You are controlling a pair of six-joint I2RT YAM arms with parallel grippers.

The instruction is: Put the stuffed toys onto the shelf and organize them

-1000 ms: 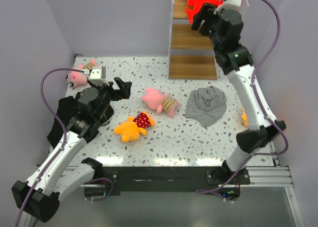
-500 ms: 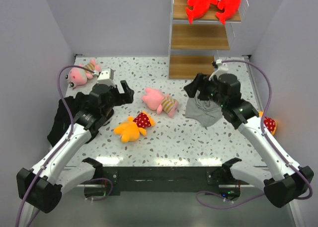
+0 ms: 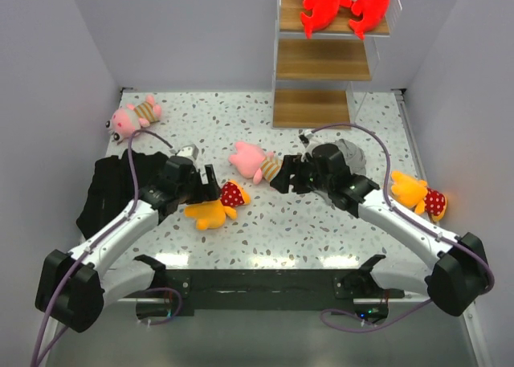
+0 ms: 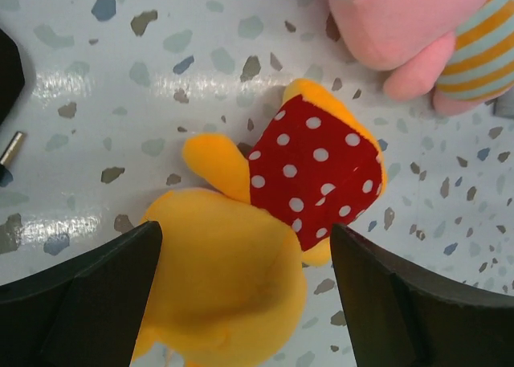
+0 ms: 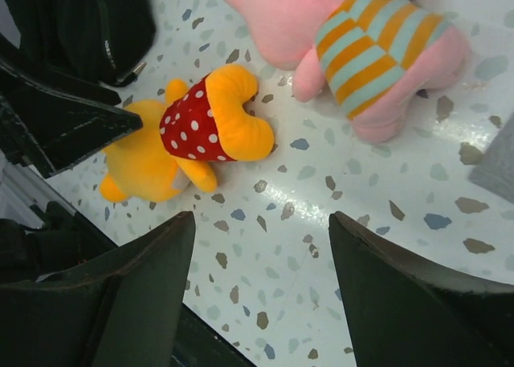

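My right gripper will next go left in the top view, onto the yellow-orange toy's legs, as my left gripper's fingers are around that toy's head end.
Two red-and-white toys (image 3: 345, 2) lie on the top board of the shelf (image 3: 321, 62). One yellow-orange toy with a red dotted top (image 3: 213, 206) lies mid-table. My left gripper (image 3: 210, 189) is open, its fingers either side of that toy's head (image 4: 233, 279) without closing on it. A pink striped toy (image 3: 255, 160) lies just behind it. My right gripper (image 3: 285, 177) is open and empty, low over the table beside the pink toy's legs (image 5: 377, 54). A second pink toy (image 3: 132, 116) lies at the back left. A second yellow toy (image 3: 418, 194) lies at the right edge.
A black cloth (image 3: 108, 186) lies at the left under my left arm. A grey cloth (image 5: 498, 170) lies under my right arm, mostly hidden. The shelf's middle and bottom boards hold nothing. My two grippers are close to each other mid-table.
My right arm came down from the shelf's top board to the table beside the middle pink toy. My left gripper dropped over the yellow toy. The right-hand yellow toy is uncovered.
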